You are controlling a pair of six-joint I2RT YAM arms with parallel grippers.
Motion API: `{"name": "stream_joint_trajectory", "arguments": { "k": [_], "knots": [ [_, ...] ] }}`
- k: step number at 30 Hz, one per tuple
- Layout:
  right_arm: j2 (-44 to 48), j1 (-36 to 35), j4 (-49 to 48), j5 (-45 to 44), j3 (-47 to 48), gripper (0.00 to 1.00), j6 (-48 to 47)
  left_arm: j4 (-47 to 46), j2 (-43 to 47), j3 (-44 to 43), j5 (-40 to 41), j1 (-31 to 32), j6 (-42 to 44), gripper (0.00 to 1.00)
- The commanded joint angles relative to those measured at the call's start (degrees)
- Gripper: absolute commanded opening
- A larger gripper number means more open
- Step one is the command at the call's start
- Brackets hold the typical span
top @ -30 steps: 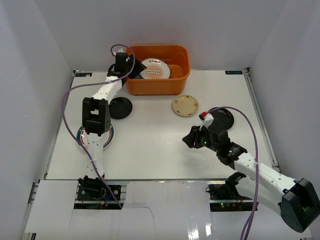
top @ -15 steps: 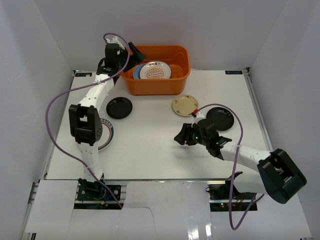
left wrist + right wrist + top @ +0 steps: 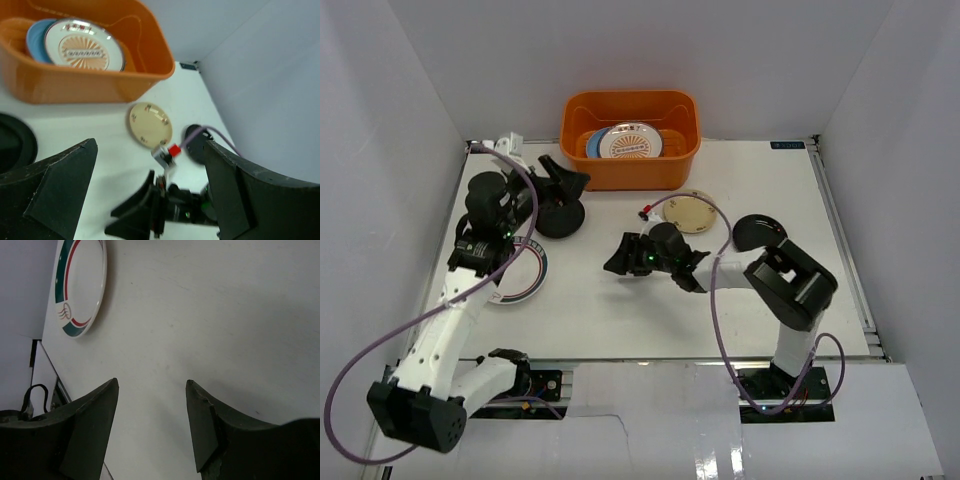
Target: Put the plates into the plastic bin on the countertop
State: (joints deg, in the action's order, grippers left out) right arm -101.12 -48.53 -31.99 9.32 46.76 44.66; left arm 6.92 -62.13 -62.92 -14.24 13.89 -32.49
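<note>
I need to move my right gripper left in the top view next, onto the exposed edge of the patterned plate, because my other arm covers the plate's opposite side.
The orange bin stands at the back and holds the sunburst plate leaning over a blue plate; both show in the left wrist view, sunburst and blue, inside the bin. On the countertop lie a black plate, a small tan plate, a second black plate and a dark-rimmed patterned plate. My left gripper is open and empty above the near black plate. My right gripper is open and empty at mid-table, facing the patterned plate.
White walls close in the countertop on three sides. The right arm's purple cable loops over the table by the tan plate. The right gripper shows low in the left wrist view.
The left arm has pulled back from the bin toward the near left, leaving a blue plate there. The right arm has swung left across the table to the middle.
</note>
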Motion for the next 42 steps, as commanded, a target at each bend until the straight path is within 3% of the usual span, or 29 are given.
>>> {"name": "stream_joint_trajectory", "arguments": {
  "k": [1,10,19,28,29,32,34,37,42],
  "knots": [
    [-6.79,-3.92,-5.28,-0.27,7.8,0.62,4.9,7.39,8.32,6.47,2.46,0.0,3.74,0.98],
    [-22.71,-9.82,-4.05,-2.64,24.84,0.59,10.26,19.09,25.81,15.45,13.16,2.01,10.16,0.98],
    [-34.31,-11.67,0.52,-4.4,38.74,0.51,14.13,19.36,32.42,22.48,20.03,7.2,10.34,0.98],
    [-41.7,-11.85,0.7,-3.96,47.36,0.41,19.58,18.22,34.18,23.1,23.38,10.45,10.43,0.98],
    [-41.96,-11.76,1.39,-3.96,47.89,0.34,19.32,18.22,34.27,23.1,23.55,10.63,10.43,0.98],
    [-40.83,-11.94,0.36,-4.75,46.76,0.15,19.14,18.22,34.44,23.01,24.08,11.07,10.43,0.98],
    [-38.81,-11.94,-1.31,-5.19,42.99,0.08,19.58,18.22,34.53,23.1,24.35,11.33,10.52,0.98],
    [-35.21,-12.02,-5.71,-5.8,35.54,0.08,19.24,18.31,34.53,23.01,25.57,11.51,10.52,0.98],
    [-21.6,-11.5,-9.76,-8.0,24.53,0.08,14.06,19.8,36.02,22.05,28.82,12.04,9.29,0.98]
  ]
}}
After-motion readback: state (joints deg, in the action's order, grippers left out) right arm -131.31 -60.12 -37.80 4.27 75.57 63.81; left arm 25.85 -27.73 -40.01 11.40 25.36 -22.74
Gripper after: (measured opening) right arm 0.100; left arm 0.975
